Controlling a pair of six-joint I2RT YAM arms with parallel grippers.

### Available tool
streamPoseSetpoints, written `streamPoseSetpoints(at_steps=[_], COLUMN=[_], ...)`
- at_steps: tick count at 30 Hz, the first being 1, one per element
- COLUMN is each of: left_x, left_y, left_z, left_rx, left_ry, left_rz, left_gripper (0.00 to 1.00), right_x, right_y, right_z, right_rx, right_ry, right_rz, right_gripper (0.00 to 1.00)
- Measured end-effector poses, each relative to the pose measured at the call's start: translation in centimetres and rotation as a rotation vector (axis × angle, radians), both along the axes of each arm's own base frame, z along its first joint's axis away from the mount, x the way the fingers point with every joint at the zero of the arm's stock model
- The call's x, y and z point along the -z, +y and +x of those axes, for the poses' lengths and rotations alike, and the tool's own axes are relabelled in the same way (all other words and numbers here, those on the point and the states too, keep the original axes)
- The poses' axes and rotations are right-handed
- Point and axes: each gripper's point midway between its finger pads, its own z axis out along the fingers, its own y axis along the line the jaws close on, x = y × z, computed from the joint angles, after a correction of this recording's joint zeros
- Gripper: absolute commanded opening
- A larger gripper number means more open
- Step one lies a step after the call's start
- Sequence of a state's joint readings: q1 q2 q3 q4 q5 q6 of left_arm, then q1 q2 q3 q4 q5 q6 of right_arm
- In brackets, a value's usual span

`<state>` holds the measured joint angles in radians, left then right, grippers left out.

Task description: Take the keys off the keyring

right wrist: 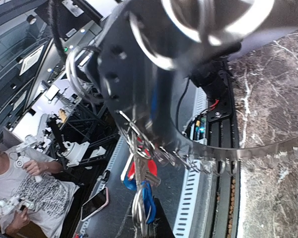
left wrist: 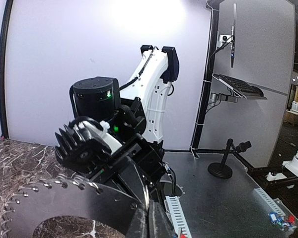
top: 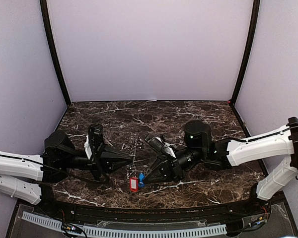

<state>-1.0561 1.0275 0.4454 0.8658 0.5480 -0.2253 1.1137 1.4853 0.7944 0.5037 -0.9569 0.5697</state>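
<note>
Next, my right gripper draws away from the keyring, then lowers to open marble (top: pixel 178 189) with its fingers tilting down.
The keyring (top: pixel 134 148), a flat grey toothed ring, stands on edge between my two grippers above the marble table (top: pixel 188 119). In the left wrist view it fills the lower left (left wrist: pixel 74 206), and my left gripper (left wrist: pixel 150 220) is shut on its rim. In the right wrist view its toothed band (right wrist: pixel 268 148) crosses the frame. The red key (right wrist: pixel 152 167) hangs from it on a small split ring, and the blue key (right wrist: pixel 150 201) is held in my right gripper. My right gripper (right wrist: pixel 151 232) is shut on the blue key. From above, the red key (top: pixel 133 184) dangles below the left gripper, and the blue key (top: pixel 141 178) is at the right gripper's tips.
A white slotted cable duct (top: pixel 139 231) runs along the near edge. Black corner posts (top: pixel 54 54) and lilac walls enclose the table. Beyond the edge, a phone (right wrist: pixel 94 203) lies on a grey bench and a person (right wrist: pixel 20 193) sits there.
</note>
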Motion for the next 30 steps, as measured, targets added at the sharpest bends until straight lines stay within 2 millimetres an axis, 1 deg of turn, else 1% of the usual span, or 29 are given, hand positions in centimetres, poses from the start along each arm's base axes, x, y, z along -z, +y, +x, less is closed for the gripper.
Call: streamPoseSetpoints(at_steps=[3, 6, 10, 13, 17, 21, 23, 25, 28, 29, 30], left_x=[0.0, -0.2, -0.6, -0.7, -0.2, 1.0, 1.7, 2.7, 4.6, 5.2, 5.8], left_y=[0.1, 0.2, 0.5, 0.7, 0.8, 0.8, 1.0, 1.4, 2.4, 2.7, 3.1], left_z=[0.8, 1.9, 2.9, 3.6, 4.4, 5.6, 6.4, 7.3, 8.9, 9.3, 9.7], left_rx=[-0.042, -0.096, -0.154, -0.189, -0.235, -0.297, -0.339, -0.388, -0.454, -0.471, -0.488], left_ry=[0.006, 0.016, 0.029, 0.040, 0.058, 0.087, 0.108, 0.140, 0.196, 0.213, 0.230], left_rz=[-0.002, -0.010, -0.023, -0.030, -0.015, 0.022, 0.039, 0.061, 0.099, 0.107, 0.116], left_gripper=[0.00, 0.00, 0.00, 0.00, 0.00, 0.00, 0.00, 0.00, 0.00, 0.00, 0.00], right_x=[0.3, -0.2, -1.2, -0.9, -0.3, -0.4, -0.6, -0.3, 1.2, 1.9, 3.2], right_y=[0.1, -0.1, -1.5, -2.2, -2.8, -3.6, -4.2, -5.1, -6.8, -7.5, -8.5], right_z=[0.7, 1.7, 3.3, 4.5, 5.6, 6.9, 7.9, 9.4, 12.2, 13.3, 14.4], right_rx=[0.050, 0.135, 0.268, 0.358, 0.445, 0.545, 0.615, 0.709, 0.857, 0.906, 0.955], right_ry=[-0.013, -0.035, -0.063, -0.071, -0.076, -0.093, -0.106, -0.118, -0.119, -0.114, -0.101], right_rz=[-0.023, -0.024, -0.004, -0.016, -0.033, -0.041, -0.052, -0.086, -0.167, -0.192, -0.228], right_gripper=[0.00, 0.00, 0.00, 0.00, 0.00, 0.00, 0.00, 0.00, 0.00, 0.00, 0.00])
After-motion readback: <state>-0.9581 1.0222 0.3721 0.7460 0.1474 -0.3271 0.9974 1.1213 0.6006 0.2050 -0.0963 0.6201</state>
